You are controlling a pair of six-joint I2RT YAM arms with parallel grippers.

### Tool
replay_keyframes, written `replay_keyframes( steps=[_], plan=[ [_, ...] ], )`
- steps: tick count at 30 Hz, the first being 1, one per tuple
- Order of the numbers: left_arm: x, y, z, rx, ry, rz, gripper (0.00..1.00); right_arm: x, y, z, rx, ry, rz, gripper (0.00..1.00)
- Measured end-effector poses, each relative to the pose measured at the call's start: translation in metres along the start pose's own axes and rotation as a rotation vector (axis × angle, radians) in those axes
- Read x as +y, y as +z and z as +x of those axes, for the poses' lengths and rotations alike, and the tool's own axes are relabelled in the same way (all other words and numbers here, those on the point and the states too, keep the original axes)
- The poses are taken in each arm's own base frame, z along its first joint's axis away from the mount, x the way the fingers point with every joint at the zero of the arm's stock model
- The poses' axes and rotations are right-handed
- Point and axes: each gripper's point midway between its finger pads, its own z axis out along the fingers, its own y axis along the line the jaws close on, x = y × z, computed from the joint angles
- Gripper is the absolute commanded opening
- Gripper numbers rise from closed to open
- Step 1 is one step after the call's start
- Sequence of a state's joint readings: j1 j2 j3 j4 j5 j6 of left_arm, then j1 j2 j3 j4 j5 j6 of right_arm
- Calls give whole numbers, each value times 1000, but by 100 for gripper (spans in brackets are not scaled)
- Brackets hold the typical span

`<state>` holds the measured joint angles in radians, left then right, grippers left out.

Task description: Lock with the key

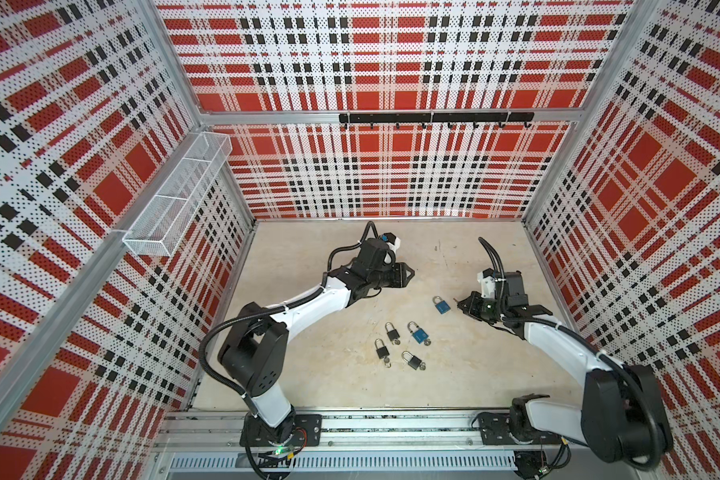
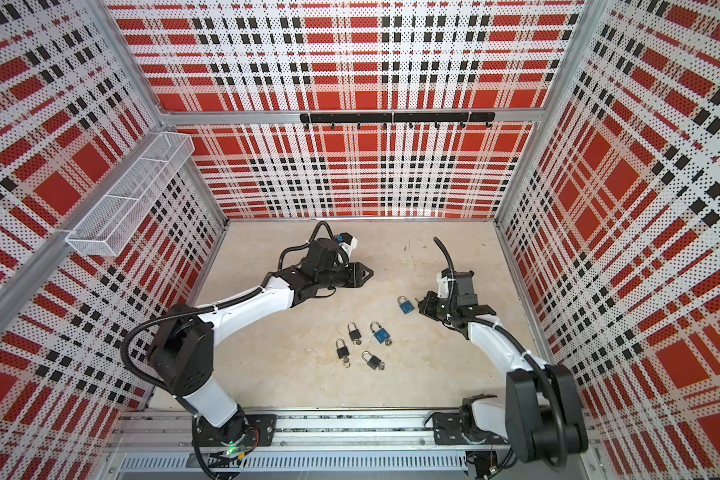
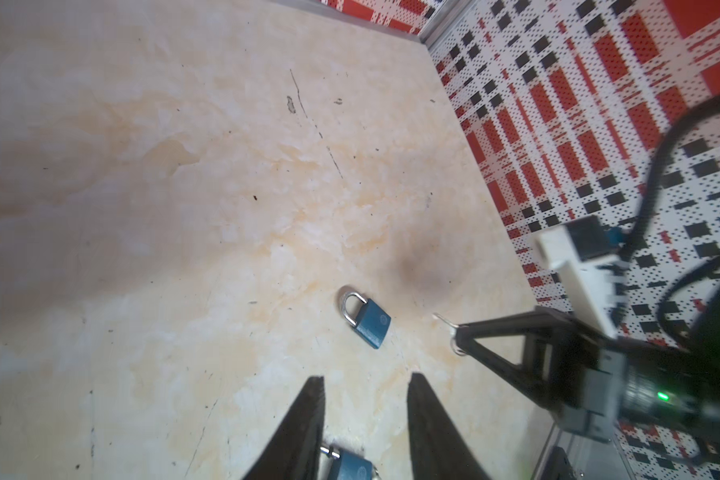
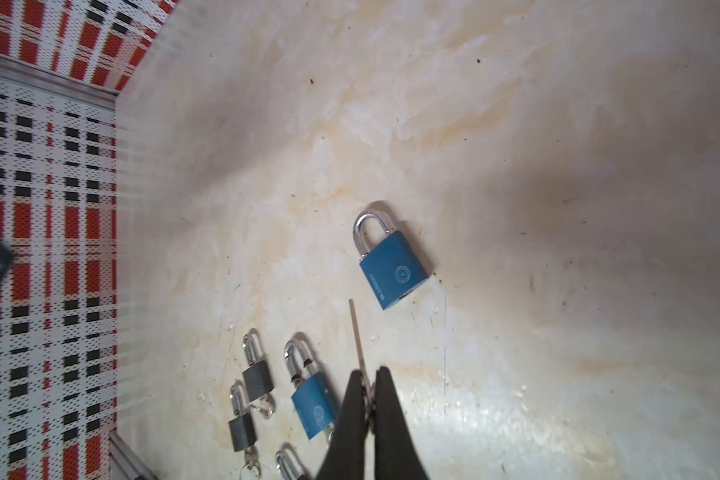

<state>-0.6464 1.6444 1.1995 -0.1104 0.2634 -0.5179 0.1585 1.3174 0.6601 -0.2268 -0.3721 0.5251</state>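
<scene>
The right gripper moves down toward the bare tabletop along the blue padlock's far side (image 4: pixel 417 225) next and releases the thin metal key (image 4: pixel 356 332) there.
A blue padlock (image 1: pixel 442 306) (image 2: pixel 406 306) (image 4: pixel 393 270) lies flat on the table right of centre, with no key in it. My right gripper (image 1: pixel 460 305) (image 4: pixel 366 372) is shut on a thin metal key (image 4: pixel 356 332). The key's blade sticks out towards the padlock's lower end and stops a short way from it. In the left wrist view the padlock (image 3: pixel 368 320) lies ahead, and the key (image 3: pixel 443 320) pokes from the right gripper's tip. My left gripper (image 1: pixel 410 274) (image 3: pixel 366 376) hovers to the left of the padlock, open and holding nothing.
A second blue padlock (image 1: pixel 419 333) (image 4: pixel 312 405) with a key in it lies nearer the front. Three black padlocks (image 1: pixel 390 332) (image 1: pixel 381 351) (image 1: pixel 412 360) lie beside it. A wire basket (image 1: pixel 175 195) hangs on the left wall and a hook rail (image 1: pixel 433 118) on the back wall.
</scene>
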Motion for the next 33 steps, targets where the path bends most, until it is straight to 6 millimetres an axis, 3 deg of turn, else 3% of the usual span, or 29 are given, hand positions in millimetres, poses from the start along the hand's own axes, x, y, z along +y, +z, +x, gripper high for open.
replay_keyframes(
  steps=[9, 17, 22, 28, 33],
  plan=[
    [14, -43, -12, -81, -11, -23, 39, -20, 45, -4, 42, -9, 77, 0],
    [29, -44, -8, -76, -41, -37, 39, -16, 55, -24, 7, -34, 83, 3],
    [27, -44, -10, -80, -45, -20, 39, -21, 64, -21, 26, -37, 99, 8],
    [26, -45, -12, -84, -52, -11, 39, -26, 70, -16, 47, -34, 111, 23],
    [27, -45, -12, -88, -61, -2, 39, -24, 69, -19, 40, -39, 112, 26]
  ],
)
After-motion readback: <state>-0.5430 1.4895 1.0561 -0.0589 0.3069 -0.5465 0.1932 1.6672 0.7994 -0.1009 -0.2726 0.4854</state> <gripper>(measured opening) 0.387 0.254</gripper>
